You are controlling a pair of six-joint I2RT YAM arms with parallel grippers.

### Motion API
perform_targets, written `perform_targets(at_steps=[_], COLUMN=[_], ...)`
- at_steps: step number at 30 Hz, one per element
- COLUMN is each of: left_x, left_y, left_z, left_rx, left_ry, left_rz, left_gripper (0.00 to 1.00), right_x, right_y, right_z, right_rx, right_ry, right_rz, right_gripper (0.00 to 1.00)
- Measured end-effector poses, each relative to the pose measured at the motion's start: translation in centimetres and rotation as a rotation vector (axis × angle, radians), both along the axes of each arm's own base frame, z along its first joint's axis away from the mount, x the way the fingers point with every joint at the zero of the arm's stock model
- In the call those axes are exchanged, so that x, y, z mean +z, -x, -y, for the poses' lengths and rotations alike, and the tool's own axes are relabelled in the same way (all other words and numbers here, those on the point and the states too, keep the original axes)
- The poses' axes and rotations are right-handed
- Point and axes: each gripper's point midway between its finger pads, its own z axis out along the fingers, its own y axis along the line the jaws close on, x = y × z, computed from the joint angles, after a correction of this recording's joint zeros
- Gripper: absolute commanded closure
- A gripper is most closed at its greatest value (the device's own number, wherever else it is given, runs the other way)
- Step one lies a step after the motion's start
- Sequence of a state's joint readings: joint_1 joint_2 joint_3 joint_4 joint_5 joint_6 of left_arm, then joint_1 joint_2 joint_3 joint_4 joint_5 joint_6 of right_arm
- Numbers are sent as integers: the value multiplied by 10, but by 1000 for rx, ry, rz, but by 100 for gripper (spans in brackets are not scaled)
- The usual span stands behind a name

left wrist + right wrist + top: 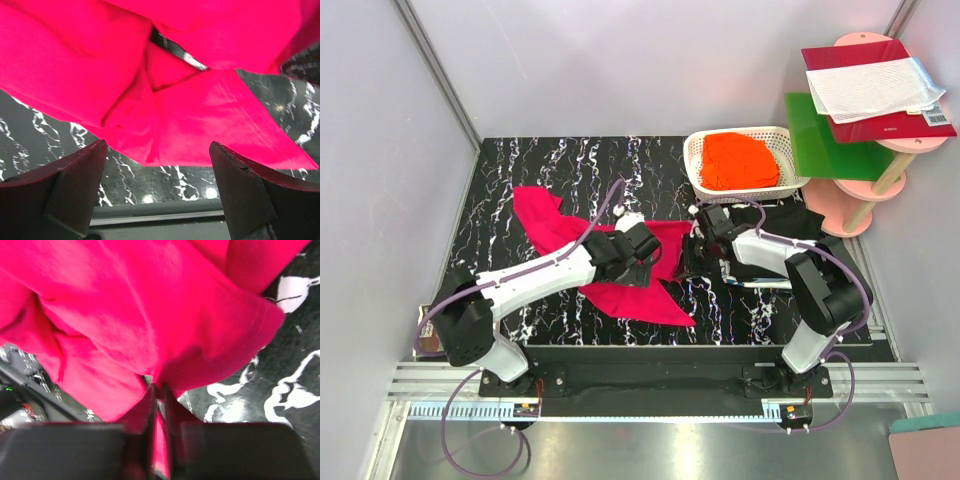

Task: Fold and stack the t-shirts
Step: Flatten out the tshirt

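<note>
The shirt's near corner lies spread flat below my left gripper and to its right in the top view. My left gripper will come back and down onto that corner next.
A magenta t-shirt (620, 262) lies rumpled across the middle of the black marbled table. My left gripper (642, 262) hangs over its middle, open and empty; in the left wrist view its jaws (157, 165) stand wide apart above a hem of the shirt (200, 125). My right gripper (698, 240) is at the shirt's right edge. In the right wrist view it (159, 390) is shut on a fold of the magenta fabric (150, 320). A black garment (790, 222) lies under the right arm. A white basket (745, 160) holds folded orange t-shirts (740, 160).
A pink stand (880, 170) with green (820, 140) and red boards and papers stands at the far right, on the table's back corner. Grey walls close the back and left. The table's near edge (160, 217) shows in the left wrist view.
</note>
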State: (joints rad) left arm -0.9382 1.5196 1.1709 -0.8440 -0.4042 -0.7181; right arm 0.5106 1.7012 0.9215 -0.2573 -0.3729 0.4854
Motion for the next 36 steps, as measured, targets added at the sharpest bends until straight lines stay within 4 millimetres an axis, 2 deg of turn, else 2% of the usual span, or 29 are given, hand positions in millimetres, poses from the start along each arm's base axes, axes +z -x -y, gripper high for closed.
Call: perform_targets(at_steps=[5, 9, 13, 15, 17, 20, 21, 22, 23, 24, 26, 29, 30, 32, 33, 35, 36], left_x=[-1, -4, -16, -29, -45, -70, -80, -90, -88, -87, -92, -92, -92, -91, -88, -75, -58], left_y=[17, 38, 54, 59, 62, 67, 68, 71, 69, 68, 67, 67, 67, 69, 71, 69, 66], left_z=[16, 39, 66, 79, 90, 100, 103, 106, 114, 123, 130, 123, 114, 84, 56, 13, -13], left_rx=[-51, -137, -213, -235, -246, -251, -253, -251, -246, -239, -209, -145, -117, -56, -7, 78, 143], left_ry=[8, -4, -2, -14, -23, -49, -62, -71, -60, -32, -12, -17, -28, -70, -112, -161, -174], left_rz=[1, 14, 14, 6, 0, -24, -37, -53, -46, -44, -49, -40, -39, -45, -54, -52, -33], left_gripper=[8, 6, 11, 28, 37, 28, 33, 46, 65, 100, 100, 100, 100, 100, 100, 100, 100], right_x=[13, 34, 74, 99, 123, 150, 158, 164, 168, 173, 181, 191, 193, 198, 199, 203, 206], right_y=[-7, -30, -70, -93, -112, -133, -139, -143, -146, -149, -155, -162, -163, -166, -167, -166, -164], right_z=[-5, -5, -9, -11, -10, -5, -2, 1, 3, 7, 12, 22, 25, 31, 34, 39, 41], right_rx=[6, -12, -53, -81, -116, -167, -183, -196, -205, -215, -226, -244, -246, -254, -257, -264, -265], right_ry=[-9, 25, 47, 52, 61, 81, 92, 102, 114, 128, 151, 192, 201, 224, 234, 247, 250], right_rz=[8, 92, 238, 325, 405, 490, 514, 531, 543, 558, 586, 619, 625, 639, 644, 652, 655], right_gripper=[100, 100, 100, 100, 100, 100, 100, 100, 100, 100, 100, 100, 100, 100, 100, 100, 100])
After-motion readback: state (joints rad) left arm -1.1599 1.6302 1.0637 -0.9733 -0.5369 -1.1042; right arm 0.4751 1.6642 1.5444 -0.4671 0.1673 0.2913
